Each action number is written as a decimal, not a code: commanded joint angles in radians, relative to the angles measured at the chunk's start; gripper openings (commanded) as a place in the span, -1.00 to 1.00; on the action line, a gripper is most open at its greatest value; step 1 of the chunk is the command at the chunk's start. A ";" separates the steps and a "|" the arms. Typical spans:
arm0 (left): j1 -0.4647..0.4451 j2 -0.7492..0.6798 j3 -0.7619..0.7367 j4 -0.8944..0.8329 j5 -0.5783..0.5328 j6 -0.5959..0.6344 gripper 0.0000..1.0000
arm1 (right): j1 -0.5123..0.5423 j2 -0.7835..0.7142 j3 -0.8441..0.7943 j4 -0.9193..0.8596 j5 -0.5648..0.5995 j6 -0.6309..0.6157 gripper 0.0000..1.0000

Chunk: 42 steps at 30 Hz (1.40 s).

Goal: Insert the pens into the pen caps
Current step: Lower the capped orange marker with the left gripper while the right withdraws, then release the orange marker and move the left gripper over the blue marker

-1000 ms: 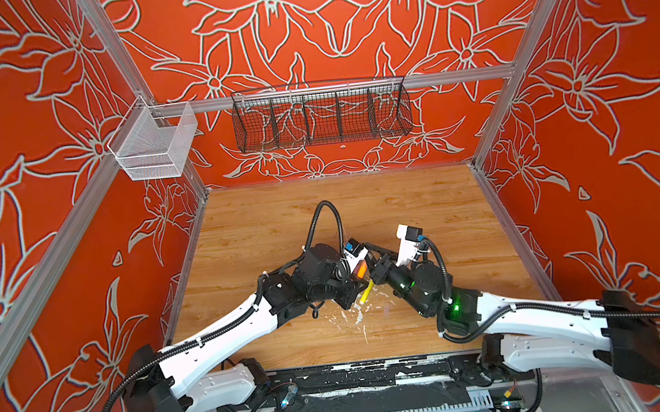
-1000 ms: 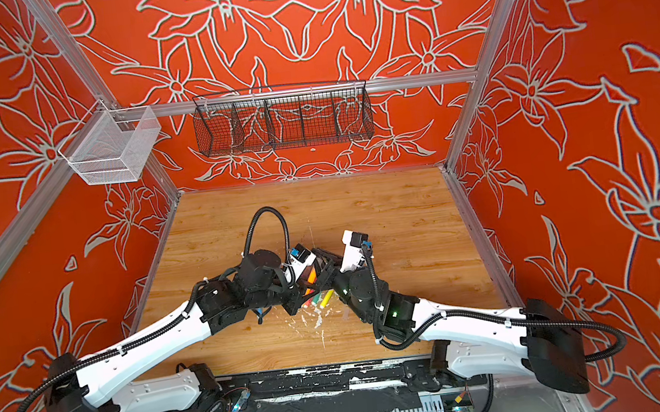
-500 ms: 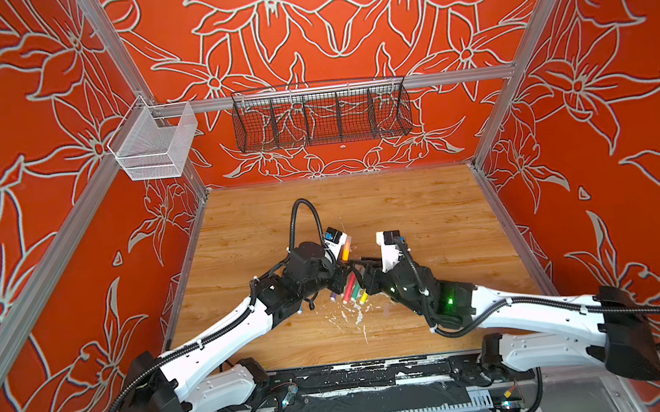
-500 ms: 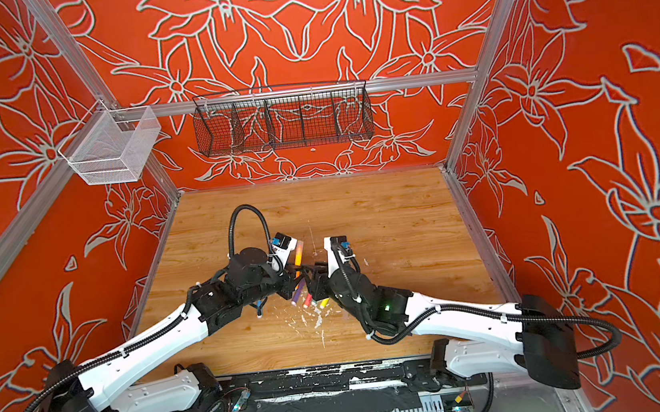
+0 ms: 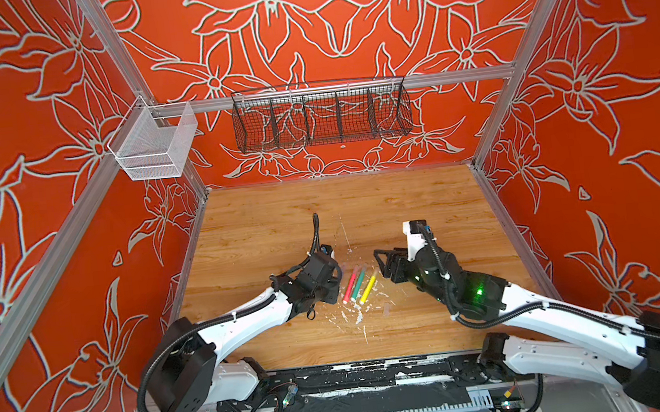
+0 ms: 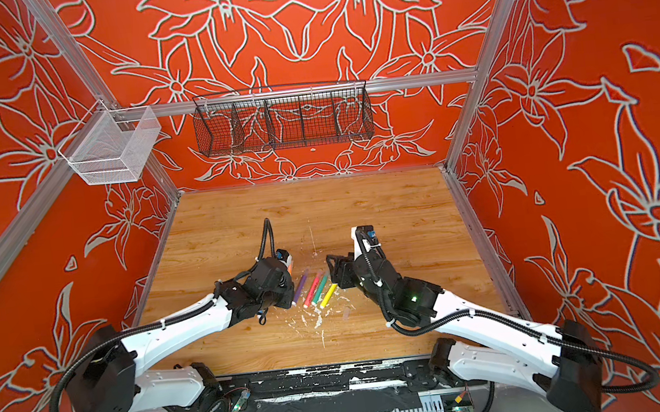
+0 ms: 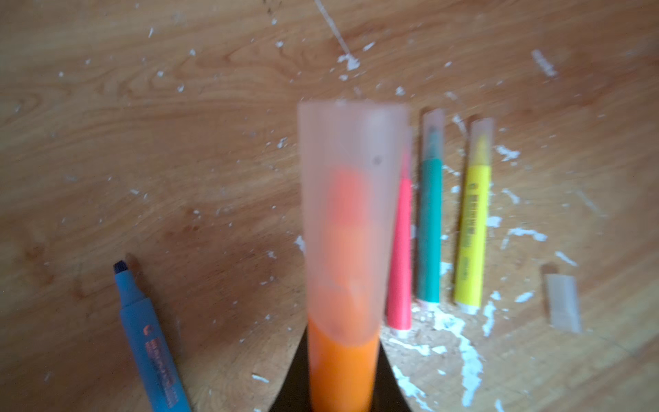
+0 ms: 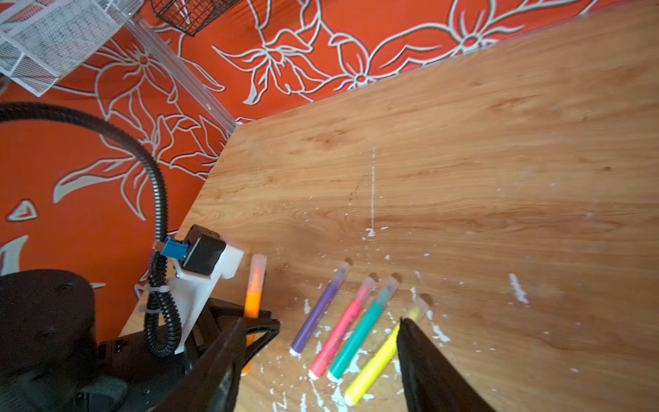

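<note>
The orange pen already has a clear cap on its tip, so my left gripper will next lower the pen onto the bare wood between the purple (image 8: 319, 310) and blue pens and let it go.
My left gripper (image 7: 342, 392) is shut on the orange pen (image 7: 342, 356), which wears a clear pen cap (image 7: 351, 214) over its tip; the same orange pen (image 8: 254, 296) shows in the right wrist view. Purple (image 8: 319, 310), pink (image 8: 342, 328), green (image 8: 363, 331) and yellow (image 8: 378, 360) pens lie side by side on the table, each capped. The blue pen (image 7: 149, 339) lies uncapped apart from them. One loose pen cap (image 7: 563, 303) lies beyond the yellow pen. My right gripper (image 8: 321, 374) hangs open and empty just right of the row, also seen in a top view (image 6: 335, 269).
White paint flecks (image 5: 359, 317) litter the wooden table (image 5: 403, 207) around the pens. A black wire basket (image 5: 320, 114) hangs on the back rail and a white mesh basket (image 5: 154, 144) on the left rail. Red patterned walls close in three sides.
The two grippers met over the pens, then parted. My right gripper opened and drew back right. My left gripper pulled back left, keeping the orange pen with its cap on.
</note>
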 commanded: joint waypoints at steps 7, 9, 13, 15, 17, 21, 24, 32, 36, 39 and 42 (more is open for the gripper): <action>0.020 0.155 0.073 -0.098 -0.087 -0.093 -1.00 | -0.179 -0.095 -0.069 -0.188 0.071 -0.074 0.49; 0.020 0.186 0.087 -0.119 -0.098 -0.107 -1.00 | -0.218 -0.091 -0.071 -0.200 0.072 -0.086 0.48; 0.020 0.235 0.104 -0.140 -0.098 -0.124 -1.00 | -0.288 -0.082 -0.091 -0.199 0.102 -0.115 0.49; 0.021 0.253 0.106 -0.141 -0.095 -0.130 -1.00 | -0.321 -0.076 -0.103 -0.190 0.111 -0.125 0.50; 0.021 0.265 0.110 -0.141 -0.088 -0.132 -1.00 | -0.352 -0.068 -0.115 -0.183 0.124 -0.137 0.50; 0.020 0.282 0.117 -0.144 -0.079 -0.132 -0.94 | -0.399 -0.039 -0.135 -0.158 0.174 -0.166 0.50; 0.021 0.280 0.125 -0.149 -0.068 -0.129 -0.84 | -0.426 -0.010 -0.150 -0.128 0.215 -0.192 0.49; 0.021 0.217 0.140 -0.178 -0.072 -0.112 -0.33 | -0.471 0.056 -0.186 -0.035 0.272 -0.238 0.50; 0.027 0.147 0.152 -0.209 -0.099 -0.095 -0.11 | -0.473 0.069 -0.192 -0.018 0.259 -0.239 0.49; 0.051 0.083 0.147 -0.229 -0.122 -0.093 -0.06 | -0.474 0.073 -0.194 -0.017 0.249 -0.236 0.48; 0.098 0.012 0.112 -0.229 -0.129 -0.106 -0.04 | -0.474 0.073 -0.196 -0.017 0.245 -0.235 0.47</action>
